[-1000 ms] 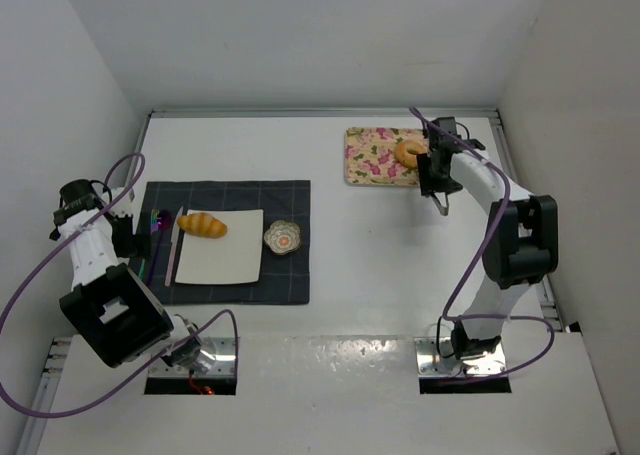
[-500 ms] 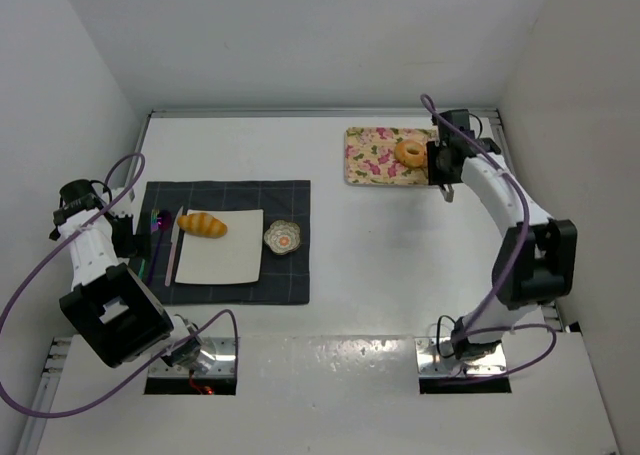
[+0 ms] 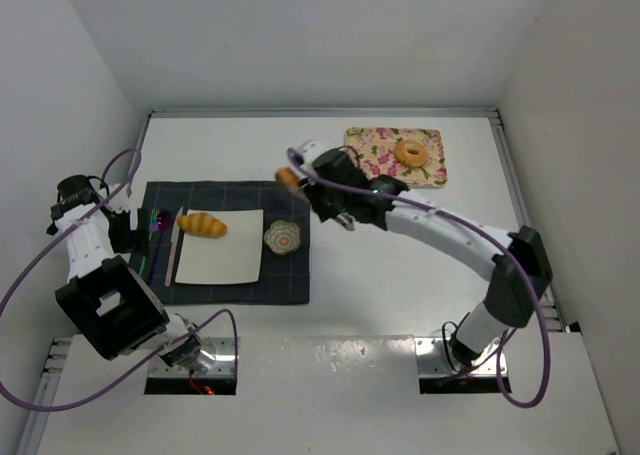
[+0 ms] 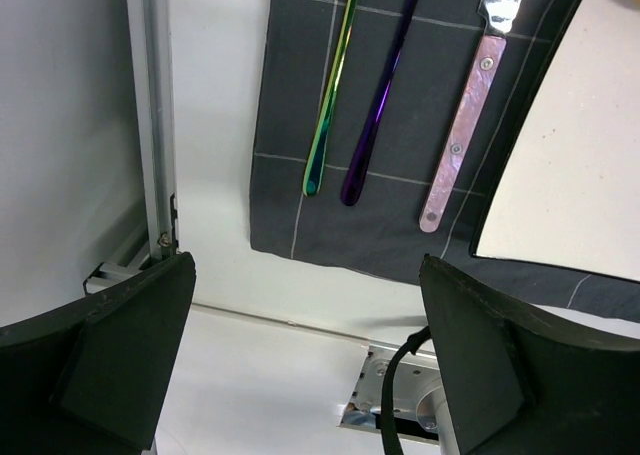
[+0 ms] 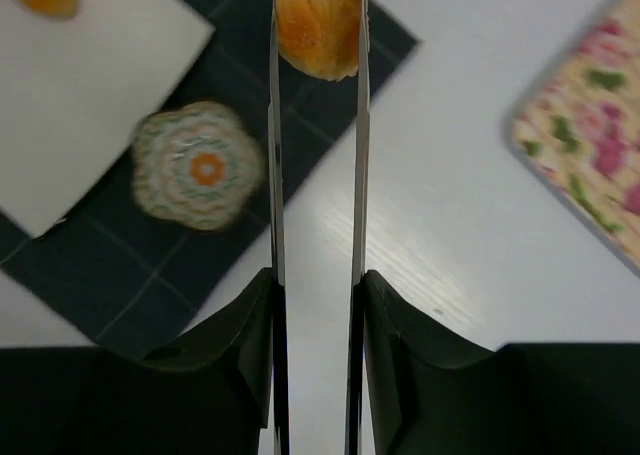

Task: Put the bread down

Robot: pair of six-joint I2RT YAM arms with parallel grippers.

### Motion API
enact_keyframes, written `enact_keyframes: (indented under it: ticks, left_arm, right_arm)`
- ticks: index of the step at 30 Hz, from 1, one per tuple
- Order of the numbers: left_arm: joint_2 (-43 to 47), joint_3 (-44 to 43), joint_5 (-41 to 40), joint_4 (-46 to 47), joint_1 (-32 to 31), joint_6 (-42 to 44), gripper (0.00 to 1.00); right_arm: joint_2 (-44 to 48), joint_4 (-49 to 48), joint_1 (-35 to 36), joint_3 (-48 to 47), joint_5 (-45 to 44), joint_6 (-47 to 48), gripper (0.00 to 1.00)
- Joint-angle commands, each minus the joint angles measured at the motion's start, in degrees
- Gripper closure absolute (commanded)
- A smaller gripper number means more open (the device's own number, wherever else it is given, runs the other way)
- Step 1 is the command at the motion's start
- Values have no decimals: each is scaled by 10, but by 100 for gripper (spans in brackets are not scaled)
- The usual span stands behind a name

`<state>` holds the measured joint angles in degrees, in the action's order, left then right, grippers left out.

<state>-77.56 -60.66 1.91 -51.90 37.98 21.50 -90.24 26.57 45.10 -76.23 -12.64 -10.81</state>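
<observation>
The plate's far corner beside the dish is bare, so my right gripper will next move back, to the left in the top view, and down, and let go of the bun [image 3: 289, 178].
My right gripper [image 3: 292, 180] is shut on the small round bun [image 3: 289, 178] and holds it above the far right corner of the dark placemat [image 3: 290, 275]. In the right wrist view the bun [image 5: 318, 25] sits between the thin fingers near their tips. The long twisted roll [image 3: 202, 224] lies on the white plate [image 3: 225, 260]. The ring-shaped bagel [image 3: 411, 153] lies on the floral tray [image 3: 375, 160]. My left gripper [image 4: 305, 275] is open and empty, above the mat's left edge.
A small floral dish [image 3: 282, 237] sits on the mat just right of the plate, below the held bun; it also shows in the right wrist view [image 5: 200, 165]. A knife [image 4: 460, 145] and two iridescent utensils [image 4: 330, 105] lie left of the plate. Walls enclose the table.
My right arm has swung left from the floral tray to above the mat's far right corner, with the bun in its fingers. The left arm has barely moved.
</observation>
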Motion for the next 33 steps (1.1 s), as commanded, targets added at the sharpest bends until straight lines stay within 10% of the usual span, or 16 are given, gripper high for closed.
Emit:
enact_keyframes:
  ticks: [1,13,17,22,33]
  left_arm:
    - [10,-21,-1,3,8,-8,0]
    - [15,-4,-1,3,19,3,0]
    - [15,-4,-1,3,19,3,0]
    - [10,-4,5,3,19,3,0]
    - [10,1,10,3,19,13,0]
  right_arm:
    - [-49,-58,77,-41,25,0,71]
    - [-194,-45,126,-123,79,21,71]
    - [-204,-27,126,-126,100,22,57]
    - [-192,-26,126,-129,125,25,42]
    - [-83,-49,90,-121,87,35,42]
